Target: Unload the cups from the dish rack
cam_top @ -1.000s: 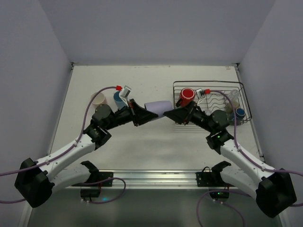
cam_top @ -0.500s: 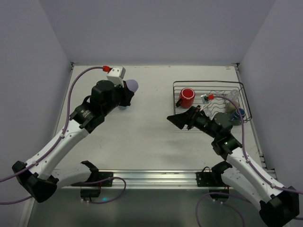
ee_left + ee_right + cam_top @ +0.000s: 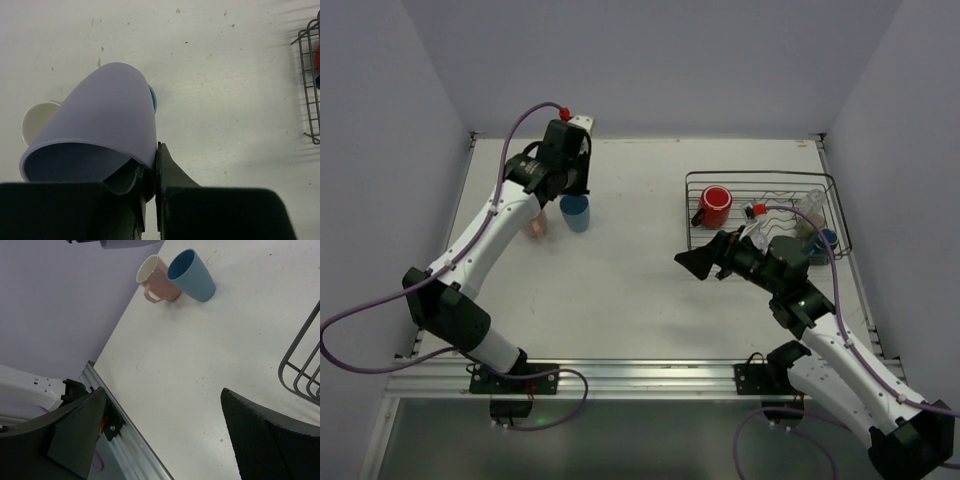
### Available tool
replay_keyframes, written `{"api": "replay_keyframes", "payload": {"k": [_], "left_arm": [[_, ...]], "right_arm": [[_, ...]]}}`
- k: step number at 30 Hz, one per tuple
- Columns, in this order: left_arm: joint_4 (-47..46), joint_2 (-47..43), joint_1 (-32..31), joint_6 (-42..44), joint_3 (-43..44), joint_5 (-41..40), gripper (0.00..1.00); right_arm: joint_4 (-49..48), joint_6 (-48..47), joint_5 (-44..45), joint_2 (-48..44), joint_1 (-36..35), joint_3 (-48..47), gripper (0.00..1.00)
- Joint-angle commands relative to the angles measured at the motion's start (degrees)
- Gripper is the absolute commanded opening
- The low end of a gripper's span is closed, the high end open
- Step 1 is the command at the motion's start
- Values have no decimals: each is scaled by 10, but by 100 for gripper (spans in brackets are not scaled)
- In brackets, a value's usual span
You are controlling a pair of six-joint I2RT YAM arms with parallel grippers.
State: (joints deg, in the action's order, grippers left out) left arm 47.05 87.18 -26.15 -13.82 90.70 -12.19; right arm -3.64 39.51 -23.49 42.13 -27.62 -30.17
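Note:
The lavender cup (image 3: 100, 117) should come down with my left gripper next until it sits in the opening of the light blue cup (image 3: 153, 97). My left gripper should then release it, because the light blue cup is upright and open.
My left gripper (image 3: 152, 156) is shut on the rim of a lavender cup (image 3: 100, 117), one finger inside it and one outside. The gripper (image 3: 570, 178) hangs at the back left, just above a light blue cup (image 3: 575, 212) and a pink mug (image 3: 535, 226) that stand on the table. The dish rack (image 3: 760, 176) sits at the right with a red mug (image 3: 715, 205), a clear glass (image 3: 810, 210) and a dark navy cup (image 3: 827, 238) in it. My right gripper (image 3: 690, 262) is open and empty, just left of the rack's near corner.
In the right wrist view the pink mug (image 3: 157, 280) and blue cup (image 3: 192, 275) stand side by side near the left wall, and rack wire (image 3: 300, 365) shows at the right. A metal rail (image 3: 640, 375) runs along the near table edge.
The left arm swung the lavender cup from mid-table to the back left, over the blue and pink cups. The right gripper let go of it, opened wide and drew back toward the rack.

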Motion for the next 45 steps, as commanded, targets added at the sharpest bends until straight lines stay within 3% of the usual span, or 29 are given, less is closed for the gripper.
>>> {"api": "replay_keyframes", "payload": {"k": [1, 7, 26, 36, 45], "left_arm": [[59, 37, 5, 28, 56, 12, 0], [103, 99, 7, 30, 104, 8, 0], [108, 164, 20, 35, 101, 36, 1], [119, 182, 24, 35, 110, 32, 8], [121, 192, 25, 33, 113, 29, 25]], "right_arm": [[-1, -22, -9, -17, -1, -9, 99], [18, -37, 4, -23, -1, -8, 99], [32, -49, 23, -33, -1, -8, 99], [31, -48, 25, -29, -2, -8, 99], [24, -44, 22, -20, -1, -6, 99]]}}
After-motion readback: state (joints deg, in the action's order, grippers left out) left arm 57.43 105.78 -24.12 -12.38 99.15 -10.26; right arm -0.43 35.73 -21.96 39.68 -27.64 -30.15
